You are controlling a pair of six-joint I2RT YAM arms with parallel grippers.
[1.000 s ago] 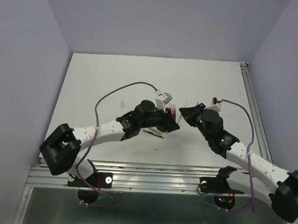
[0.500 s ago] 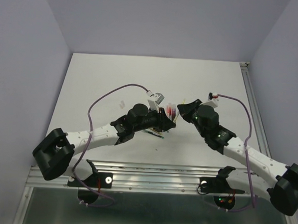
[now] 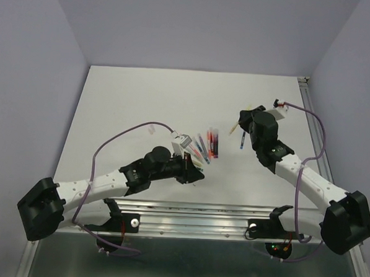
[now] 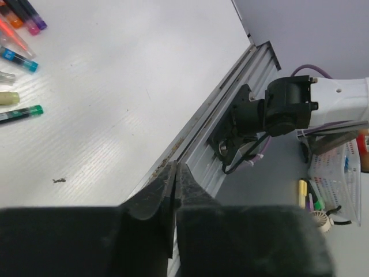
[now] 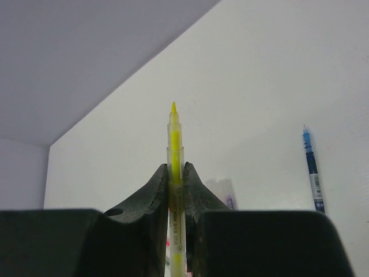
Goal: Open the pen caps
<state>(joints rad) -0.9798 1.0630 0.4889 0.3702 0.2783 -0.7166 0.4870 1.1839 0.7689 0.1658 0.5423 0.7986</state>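
Note:
I will lower my right gripper to the tabletop (image 3: 237, 143) (image 5: 295, 179) beside the blue pen and release the yellow highlighter there, since its bare tip already shows.
My right gripper (image 5: 176, 168) is shut on a yellow highlighter pen (image 5: 174, 130), whose bare tip points up past the fingertips. In the top view that gripper (image 3: 240, 118) hangs over the right middle of the table with the yellow pen (image 3: 234, 125) sticking out. A pale translucent pen cap (image 5: 222, 189) lies just behind the right finger. My left gripper (image 4: 174, 167) is shut with nothing between its fingers, over the table's near edge (image 3: 197, 174). Another pale cap (image 4: 8, 98) lies among the coloured pens (image 4: 20, 56) at the far left of the left wrist view.
A cluster of coloured pens (image 3: 206, 146) lies mid-table between the arms. A blue pen (image 3: 242, 140) lies alone to their right (image 5: 312, 170). A small pale piece (image 3: 151, 129) sits left of centre. The aluminium rail (image 4: 225, 109) runs along the near edge.
The left arm drew back toward the near edge and its gripper closed empty. The right arm swung away to the back right with the yellow pen, uncovering the pen cluster.

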